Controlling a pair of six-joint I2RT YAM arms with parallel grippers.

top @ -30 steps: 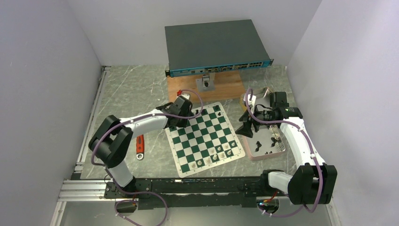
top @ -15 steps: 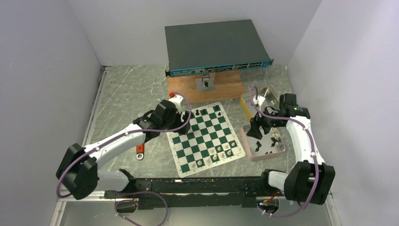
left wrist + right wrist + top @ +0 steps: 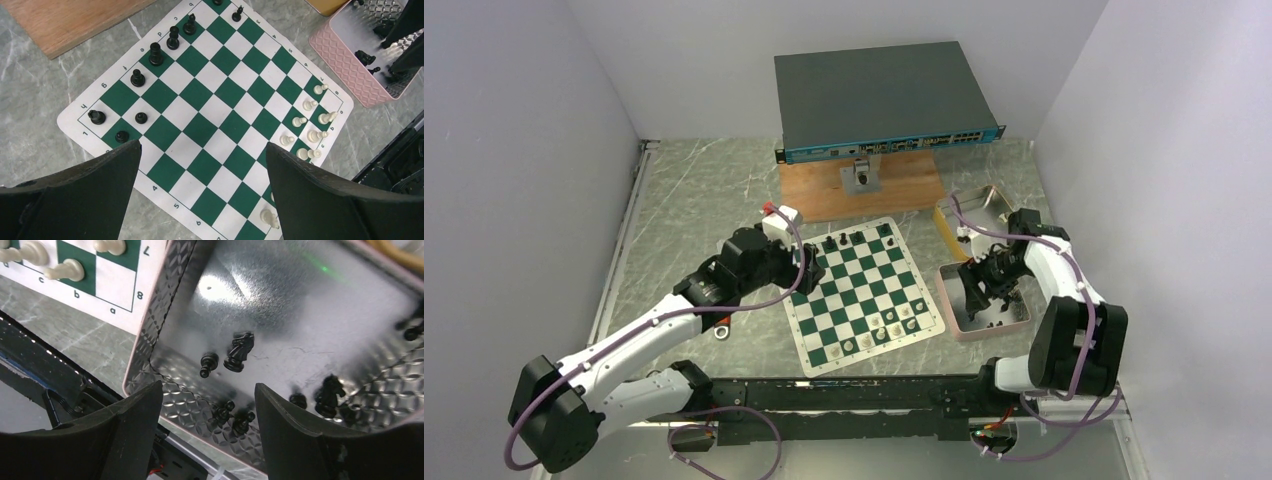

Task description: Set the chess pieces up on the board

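Note:
My right gripper lowers, open, into the pink tray point(image 3: 150, 340) next and closes on the black knight point(image 3: 239, 351) lying beside the pawn, since the gripper's fingers are empty.
The green and white board point(image 3: 845, 300) lies mid-table. Several black chess pieces point(image 3: 156, 53) stand along its far-left edge, and several white ones point(image 3: 310, 131) along its near-right edge. My left gripper point(image 3: 202, 145) hovers open above the board's left side point(image 3: 809, 268), with nothing between the fingers. My right gripper point(image 3: 208, 386) is open low over the pink tray point(image 3: 150, 340), also empty point(image 3: 982, 290). In the tray lie loose black pieces: a knight point(image 3: 239, 351), a pawn point(image 3: 207, 363) and two pawns point(image 3: 223, 412) just beyond the fingertips.
A yellow tin point(image 3: 946, 225) sits behind the pink tray point(image 3: 954, 325). A network switch point(image 3: 884, 100) rests on a wooden board point(image 3: 864, 195) at the back. An orange-handled tool point(image 3: 721, 322) lies left of the chess board, partly under my left arm.
My left gripper opened and drew back from the board's far-left corner toward the near left. My right gripper swung right and down over the pink tray.

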